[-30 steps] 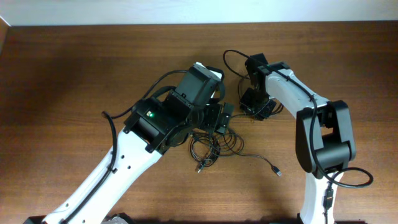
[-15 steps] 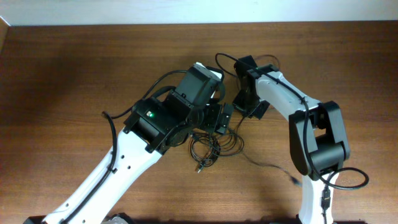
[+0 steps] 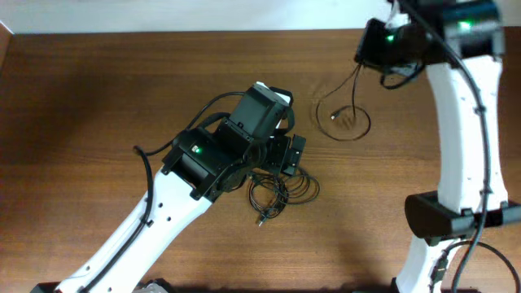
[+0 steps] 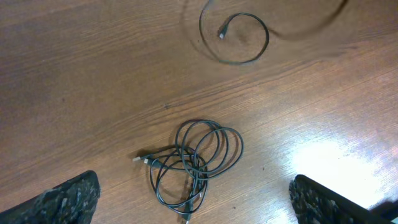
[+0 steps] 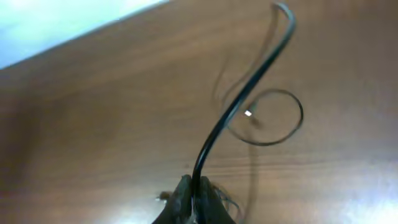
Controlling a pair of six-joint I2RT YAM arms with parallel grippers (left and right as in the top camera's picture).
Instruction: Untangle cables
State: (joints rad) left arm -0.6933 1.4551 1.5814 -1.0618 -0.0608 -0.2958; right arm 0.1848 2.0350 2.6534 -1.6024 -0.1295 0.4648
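Note:
Next, my right gripper moves down and back over the clear tabletop between loop and bundle (image 3: 330,157) (image 5: 249,173), which lies below and back from it, and releases the cable.
A tangled bundle of thin black cables (image 3: 279,192) lies on the wooden table just in front of my left gripper (image 3: 290,157). In the left wrist view the bundle (image 4: 194,163) lies between the wide-open, empty fingers (image 4: 69,198). My right gripper (image 3: 379,50) is raised high at the back right and is shut on one black cable (image 5: 231,111). That cable hangs down from it to a loose loop (image 3: 346,120) resting on the table. Its plug end (image 5: 247,113) lies inside the loop. The loop also shows in the left wrist view (image 4: 235,38), apart from the bundle.
The left arm (image 3: 163,212) stretches from the front left to the table's middle. The right arm's column (image 3: 464,138) stands at the right. The table's back edge (image 3: 163,32) meets a white wall.
My right gripper has risen and swung to the back right, pulling one cable out of the bundle; its loop now lies apart at the back. The left arm has not moved.

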